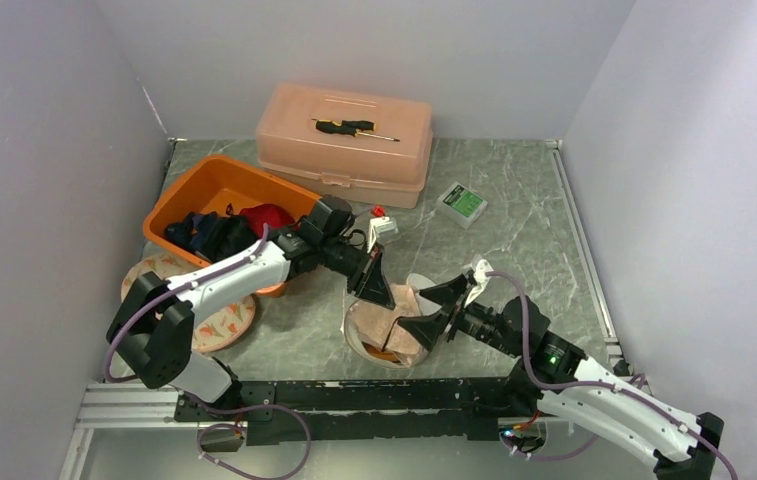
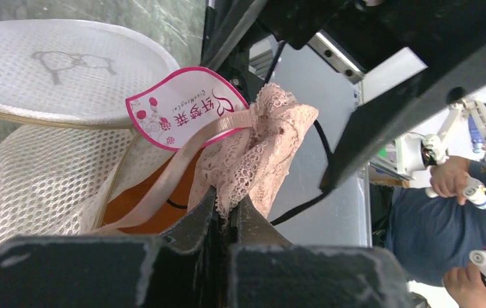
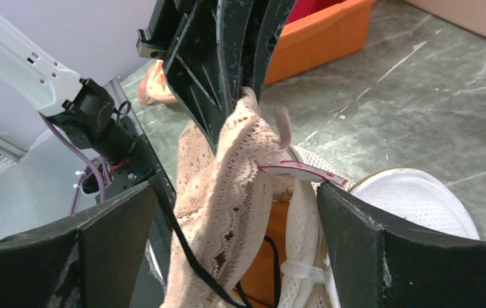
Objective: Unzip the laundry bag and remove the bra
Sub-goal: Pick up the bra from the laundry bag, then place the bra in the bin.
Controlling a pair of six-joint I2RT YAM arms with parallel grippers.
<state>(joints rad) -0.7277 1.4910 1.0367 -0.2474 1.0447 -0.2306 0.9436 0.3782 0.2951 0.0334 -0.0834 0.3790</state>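
Observation:
My left gripper will carry the bra outward, to the left in the top view, and release it onto the clothes already in the orange bin [image 1: 234, 228].
The white mesh laundry bag [image 1: 374, 340] lies open on the table; it also shows in the left wrist view [image 2: 41, 173] and the right wrist view [image 3: 413, 199]. My left gripper [image 1: 382, 293] is shut on the pink lace bra [image 2: 259, 147] and holds it up out of the bag; a pink-and-white tag [image 2: 182, 109] hangs from it. The bra [image 3: 227, 192] hangs between the spread fingers of my right gripper [image 1: 441, 312], which is open and holds nothing. An orange garment and black straps show inside the bag.
An orange bin [image 1: 224, 195] of clothes stands at the left. A pink plastic case [image 1: 346, 143] with a screwdriver on it is at the back. A green-and-white box [image 1: 462, 204] lies at the right. A patterned cloth pad [image 1: 216, 320] is under my left arm.

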